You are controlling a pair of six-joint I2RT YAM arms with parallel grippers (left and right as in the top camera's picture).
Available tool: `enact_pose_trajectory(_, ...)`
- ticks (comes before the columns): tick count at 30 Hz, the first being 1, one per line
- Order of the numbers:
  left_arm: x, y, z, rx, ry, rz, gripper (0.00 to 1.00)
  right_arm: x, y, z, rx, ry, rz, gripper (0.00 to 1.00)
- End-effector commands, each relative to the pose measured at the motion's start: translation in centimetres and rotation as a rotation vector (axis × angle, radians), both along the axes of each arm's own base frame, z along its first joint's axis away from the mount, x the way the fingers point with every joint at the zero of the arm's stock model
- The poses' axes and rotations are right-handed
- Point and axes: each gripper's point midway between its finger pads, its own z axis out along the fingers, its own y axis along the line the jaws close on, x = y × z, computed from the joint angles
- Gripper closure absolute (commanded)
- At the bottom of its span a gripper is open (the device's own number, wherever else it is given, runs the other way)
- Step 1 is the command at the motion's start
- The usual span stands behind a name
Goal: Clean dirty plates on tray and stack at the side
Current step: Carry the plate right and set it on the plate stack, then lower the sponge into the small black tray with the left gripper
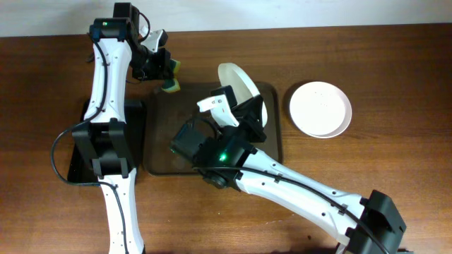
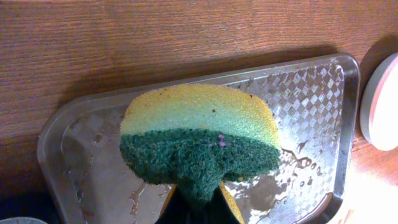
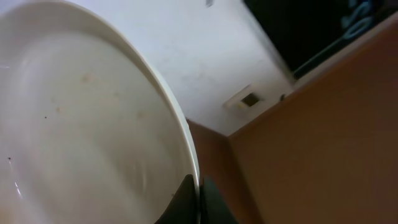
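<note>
I will swing my right gripper next over to where one white plate already lies flat beside the brown tray. I will tilt the held plate level and lower it on top.
My right gripper is shut on the rim of a white plate, which stands tilted on edge above the brown tray. In the right wrist view this plate fills the left side, with faint orange-brown specks, and the rim is pinched between the fingertips. Another white plate lies flat on the table to the right of the tray. My left gripper is shut on a yellow-and-green sponge over the tray's far left corner. In the left wrist view the sponge hangs above the wet tray.
A black rectangular tray lies left of the brown one, under the left arm's middle part. The edge of a plate shows at the right border of the left wrist view. Bare wooden table surrounds the trays.
</note>
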Motion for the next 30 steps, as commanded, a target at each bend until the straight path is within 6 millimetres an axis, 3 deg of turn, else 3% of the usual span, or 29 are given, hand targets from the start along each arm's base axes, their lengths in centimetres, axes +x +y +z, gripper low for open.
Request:
enact_pose_trajectory(1, 0.3, 0.0, 0.7, 0.003, -0.033, -0.018, 0.99, -0.7, -0.8, 2.9, -0.008, -0.100, -0.030, 0.96)
enact_pose_trajectory(3, 0.3, 0.0, 0.7, 0.004, -0.033, -0.018, 0.99, -0.4, -0.5, 1.7, 0.031, -0.041, -0.005, 0.96)
enact_pose_trajectory(6, 0.3, 0.0, 0.7, 0.004, -0.031, -0.018, 0.99, 0.9, -0.1, -2.7, 0.182, 0.175, 0.050, 0.96)
enact_pose_trajectory(8, 0.2, 0.0, 0.7, 0.004, -0.028, -0.018, 0.99, 1.8, -0.9, -5.5, 0.351, 0.318, 0.053, 0.96)
enact_pose_trajectory(10, 0.2, 0.0, 0.7, 0.004, -0.026, -0.018, 0.99, 2.6, -2.1, -6.9, 0.497, 0.416, 0.040, 0.96)
enact_pose_trajectory(14, 0.2, 0.0, 0.7, 0.004, -0.025, -0.018, 0.99, 4.9, -9.0, -9.8, 0.874, 0.594, -0.081, 0.96)
enact_pose_trajectory(16, 0.2, 0.0, 0.7, 0.004, -0.025, -0.018, 0.99, 5.6, -14.3, -10.9, 1.039, 0.609, -0.188, 0.96)
enact_pose_trajectory(19, 0.2, 0.0, 0.7, 0.004, -0.026, -0.018, 0.99, 5.7, -21.7, -12.2, 1.131, 0.551, -0.365, 0.96)
enact_pose_trajectory(21, 0.1, 0.0, 0.7, 0.004, -0.025, -0.017, 0.99, 5.0, -26.6, -14.8, 1.166, 0.531, -0.503, 0.96)
enact_pose_trajectory(23, 0.2, 0.2, 0.6, 0.016, -0.025, -0.015, 0.99, 5.3, -28.2, -17.2, 1.199, 0.532, -0.544, 0.96)
enact_pose_trajectory(26, 0.1, 0.6, 0.4, 0.044, -0.022, -0.009, 0.99, 6.0, -27.6, -20.4, 1.224, 0.577, -0.543, 0.96)
enact_pose_trajectory(27, 0.2, 0.8, 0.4, 0.045, -0.022, -0.006, 0.99, 6.0, -27.2, -21.2, 1.225, 0.598, -0.545, 0.88)
enact_pose_trajectory(28, 0.1, 1.2, 0.7, 0.045, -0.021, 0.002, 0.99, 6.1, -26.7, -22.0, 1.222, 0.621, -0.545, 0.42)
enact_pose_trajectory(29, 0.0, 2.0, 1.1, 0.053, -0.020, 0.019, 0.99, 6.1, -26.4, -22.4, 1.218, 0.636, -0.546, 0.24)
enact_pose_trajectory(30, -0.2, 3.9, 2.0, 0.089, -0.010, 0.078, 0.99, 6.0, -25.8, -22.5, 1.231, 0.651, -0.533, 0.18)
